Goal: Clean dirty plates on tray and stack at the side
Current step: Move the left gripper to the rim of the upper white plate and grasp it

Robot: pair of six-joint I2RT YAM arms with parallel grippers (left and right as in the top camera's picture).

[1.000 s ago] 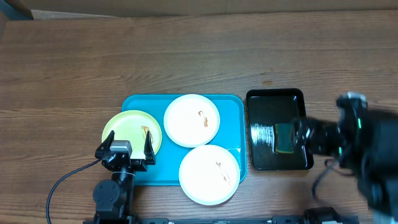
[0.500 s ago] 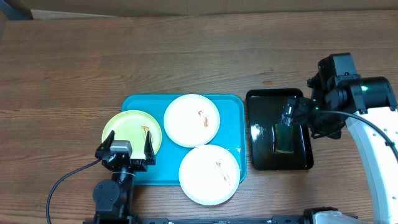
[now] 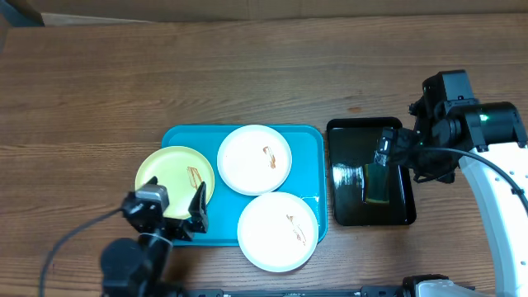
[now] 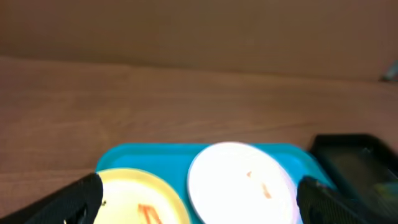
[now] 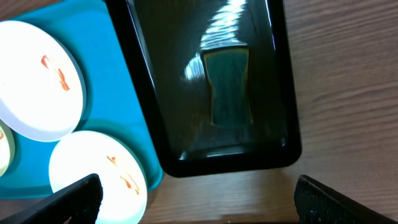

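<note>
I need to reach out with my left gripper next, point its fingers down and lower it over the back white plate's rim (image 3: 220, 159) (image 4: 190, 178) by the yellow-green plate, because the white plate's rim is next to bare tray.
The turquoise tray (image 3: 183, 137) carries three plates. A pale yellow-green plate (image 3: 173, 175) overhangs its left rim, one white plate (image 3: 254, 159) lies at the back and another white plate (image 3: 278, 231) overhangs the front rim. Each shows small brown-orange smears. My left gripper (image 3: 165, 213) hovers open at the tray's front left corner, by the near edge of the yellow-green plate (image 4: 134, 199), with nothing between its fingers. My right gripper (image 3: 394, 155) hangs open above the black tray (image 3: 346, 136), holding nothing. In the right wrist view both white plates (image 5: 37, 81) (image 5: 93, 174) appear at left.
The glossy black tray (image 5: 161, 93) stands right of the turquoise tray (image 5: 106, 62) and holds a green sponge (image 5: 227, 87). Bare wooden table (image 3: 247, 74) stretches behind and to both sides. A cable (image 3: 74, 247) trails from the left arm near the front edge.
The right arm came down and now hovers over the black tray. The left gripper has slid slightly toward the front edge. The plates have not moved.
</note>
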